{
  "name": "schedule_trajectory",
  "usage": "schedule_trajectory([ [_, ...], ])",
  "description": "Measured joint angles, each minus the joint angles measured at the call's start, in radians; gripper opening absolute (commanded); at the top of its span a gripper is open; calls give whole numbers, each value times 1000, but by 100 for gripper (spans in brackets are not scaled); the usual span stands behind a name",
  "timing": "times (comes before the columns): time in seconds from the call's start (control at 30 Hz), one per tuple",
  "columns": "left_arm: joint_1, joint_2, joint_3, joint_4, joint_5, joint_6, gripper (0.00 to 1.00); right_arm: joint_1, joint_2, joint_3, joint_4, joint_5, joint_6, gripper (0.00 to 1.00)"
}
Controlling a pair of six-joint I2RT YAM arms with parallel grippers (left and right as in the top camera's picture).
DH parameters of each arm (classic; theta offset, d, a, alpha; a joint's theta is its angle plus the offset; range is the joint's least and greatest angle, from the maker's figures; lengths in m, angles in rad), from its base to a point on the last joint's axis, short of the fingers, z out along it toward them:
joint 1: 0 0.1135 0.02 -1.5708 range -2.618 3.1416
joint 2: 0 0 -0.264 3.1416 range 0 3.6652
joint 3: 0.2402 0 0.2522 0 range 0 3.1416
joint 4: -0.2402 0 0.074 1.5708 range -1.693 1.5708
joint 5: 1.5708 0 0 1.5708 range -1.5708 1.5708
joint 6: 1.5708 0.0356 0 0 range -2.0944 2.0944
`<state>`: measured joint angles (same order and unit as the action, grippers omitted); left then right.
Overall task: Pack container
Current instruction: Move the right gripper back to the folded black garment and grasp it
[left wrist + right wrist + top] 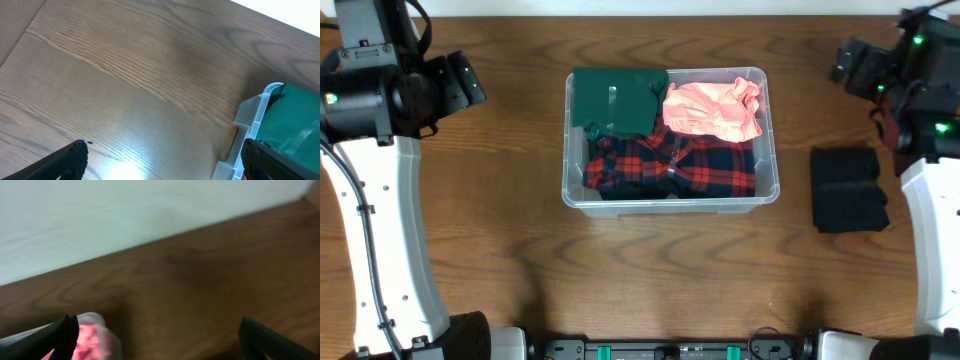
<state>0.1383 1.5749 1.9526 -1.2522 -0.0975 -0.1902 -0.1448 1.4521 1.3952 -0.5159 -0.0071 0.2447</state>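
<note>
The black garment (848, 190) is still unpacked, below and back from my right gripper, which should next move back and down onto its edge away from the container.
The clear plastic container (768, 190) sits mid-table. It holds a folded green garment (618, 100), a crumpled pink garment (712, 110) and a red-and-black plaid garment (670, 165). A folded black garment (848, 190) lies on the table to its right. My left gripper (162, 162) is open and empty, above bare wood left of the container's corner (252, 117). My right gripper (160, 335) is open and empty, above the table right of the container's far corner (102, 330).
The white wall meets the table's far edge (150, 245). Both white arm bodies stand along the left (380, 230) and right (932, 240) sides of the table.
</note>
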Motion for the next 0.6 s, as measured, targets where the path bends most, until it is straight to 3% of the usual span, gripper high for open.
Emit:
schedule_trajectory([
  [0.13, 0, 0, 0, 0, 0, 0, 98, -51, 1, 0, -39, 1, 2, 99],
  [0.37, 0, 0, 0, 1, 0, 0, 98, -166, 2, -29, -299, 26, 121, 99],
  [0.6, 0, 0, 0, 0, 0, 0, 98, -267, 5, -244, -307, 19, 177, 99],
])
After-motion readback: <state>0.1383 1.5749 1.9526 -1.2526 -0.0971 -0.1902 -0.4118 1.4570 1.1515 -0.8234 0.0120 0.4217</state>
